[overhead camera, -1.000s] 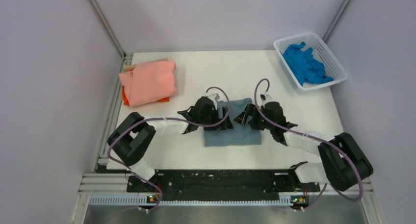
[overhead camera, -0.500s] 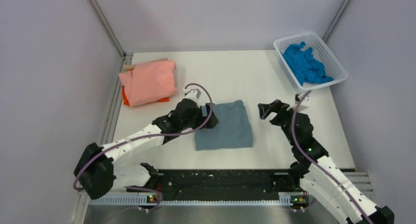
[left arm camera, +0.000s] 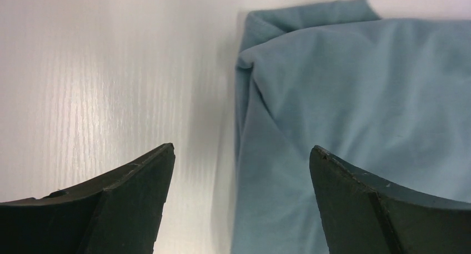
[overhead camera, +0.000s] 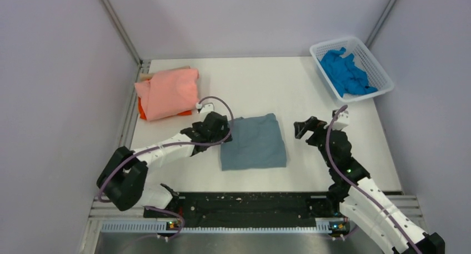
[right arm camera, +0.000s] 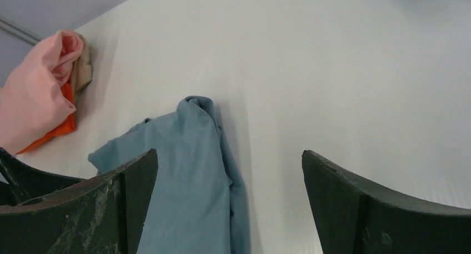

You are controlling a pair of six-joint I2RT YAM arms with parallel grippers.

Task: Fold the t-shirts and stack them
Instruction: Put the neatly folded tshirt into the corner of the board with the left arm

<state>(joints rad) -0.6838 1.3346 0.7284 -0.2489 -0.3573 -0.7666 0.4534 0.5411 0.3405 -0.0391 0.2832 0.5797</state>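
The grey-blue t-shirt's far corner [overhead camera: 237, 122] [left arm camera: 250, 64] nearest the salmon-pink t-shirt lies below and outward of my left gripper. I will move it down and outward and close there.
A folded grey-blue t-shirt [overhead camera: 254, 143] lies flat at the table's middle; it also shows in the left wrist view [left arm camera: 355, 104] and the right wrist view [right arm camera: 183, 176]. My left gripper [overhead camera: 223, 126] is open and empty over the shirt's left edge. My right gripper [overhead camera: 301, 128] is open and empty, raised just right of the shirt. A folded salmon-pink t-shirt [overhead camera: 168, 92] lies on an orange one [overhead camera: 143, 110] at the back left. A bright blue t-shirt [overhead camera: 345, 72] lies crumpled in the white basket [overhead camera: 383, 76].
The white mesh basket stands at the back right corner. Metal frame posts and grey walls close in the table. The black rail [overhead camera: 250, 204] runs along the near edge.
Both grippers have let go of the grey-blue shirt and drawn apart. The left gripper has slid left to the shirt's left edge. The right arm has pulled back right and risen.
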